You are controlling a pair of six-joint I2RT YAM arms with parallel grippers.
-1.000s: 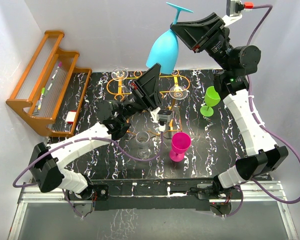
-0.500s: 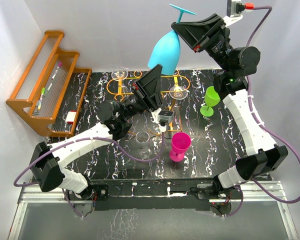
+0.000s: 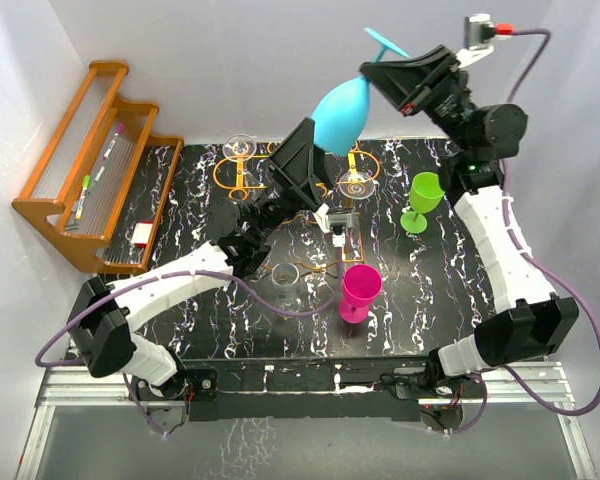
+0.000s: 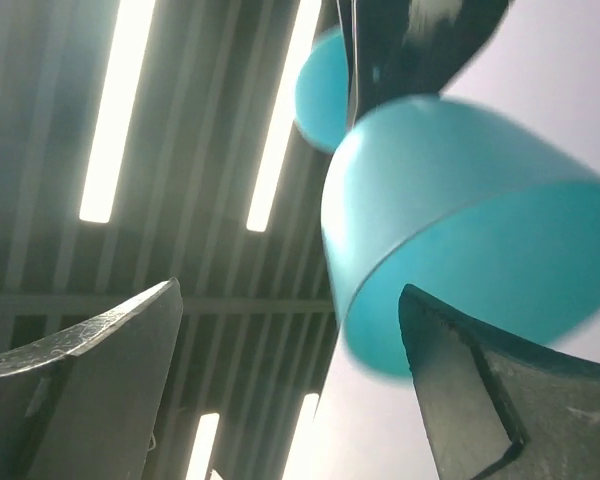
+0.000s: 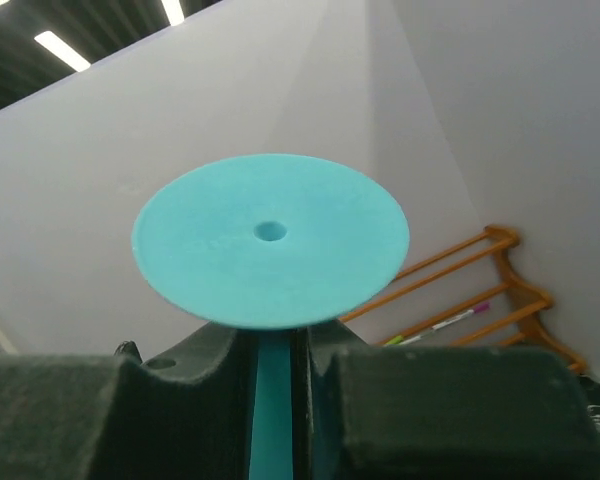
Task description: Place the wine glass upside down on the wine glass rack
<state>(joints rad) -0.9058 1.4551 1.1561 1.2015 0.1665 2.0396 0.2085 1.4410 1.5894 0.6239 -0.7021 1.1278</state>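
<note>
The glass hangs tilted high above the loop, so next I will move my right gripper down to the rack's far orange loop [image 3: 366,160], turn it level on the way and let go of the stem.
The wine glass [image 3: 340,115] is turquoise and hangs upside down and tilted, high above the table's back. My right gripper [image 3: 385,65] is shut on its stem. In the right wrist view the round foot [image 5: 270,240] sits just above my right gripper [image 5: 271,345], with the stem pinched between the jaws. My left gripper [image 3: 305,140] points upward just below the bowl and is open. In the left wrist view the bowl [image 4: 460,230] hangs over the right finger [image 4: 480,400], with nothing between the jaws of the left gripper [image 4: 288,290]. The orange wire wine glass rack [image 3: 223,172] stands below.
Two clear glasses [image 3: 240,146] [image 3: 355,184] hang in the rack. Another clear glass [image 3: 285,275], a pink glass [image 3: 360,290] and a green glass [image 3: 420,200] stand on the black marbled table. An orange wooden shelf [image 3: 90,160] with pens lies at the left.
My left gripper has opened and moved a little toward the bowl. The right gripper has carried the turquoise glass to the right and tilted it more.
</note>
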